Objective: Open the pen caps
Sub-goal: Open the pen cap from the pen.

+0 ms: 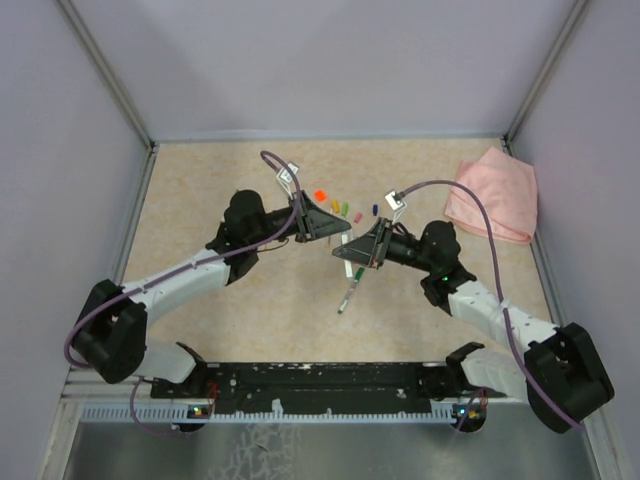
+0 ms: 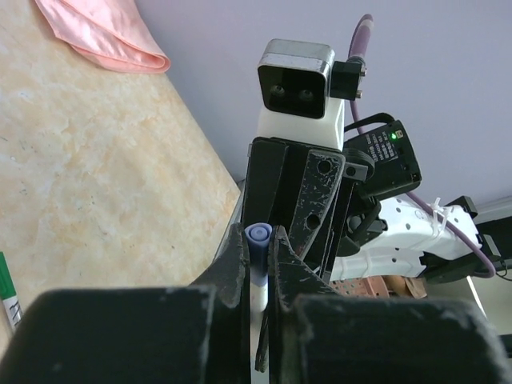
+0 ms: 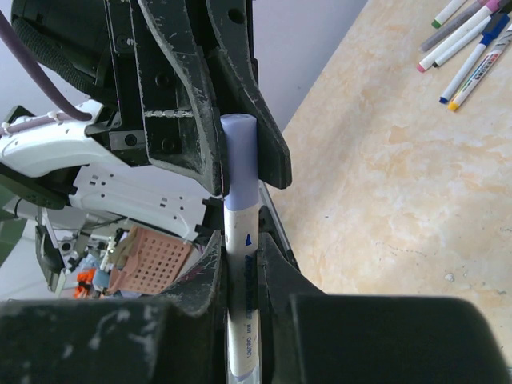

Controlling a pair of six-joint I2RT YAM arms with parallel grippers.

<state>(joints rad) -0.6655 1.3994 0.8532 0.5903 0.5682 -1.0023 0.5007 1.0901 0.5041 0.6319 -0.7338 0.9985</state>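
The bare tabletop beside the green marker is open. Next, my right gripper pulls away from the left gripper, tips downward and lowers to release the body of the white pen there.
My two grippers meet above the table's middle, on one marker. My right gripper is shut on the white pen barrel. My left gripper is shut on its purple cap, which also shows in the right wrist view, seated on the barrel's end. In the top view the left gripper and right gripper reach slightly past each other at the tips. Several loose pen caps in orange, green, yellow and blue lie on the table just behind them.
A pink cloth lies at the back right, also in the left wrist view. A green marker lies on the table below the grippers. Several uncapped markers lie together on the table. Grey walls surround the table.
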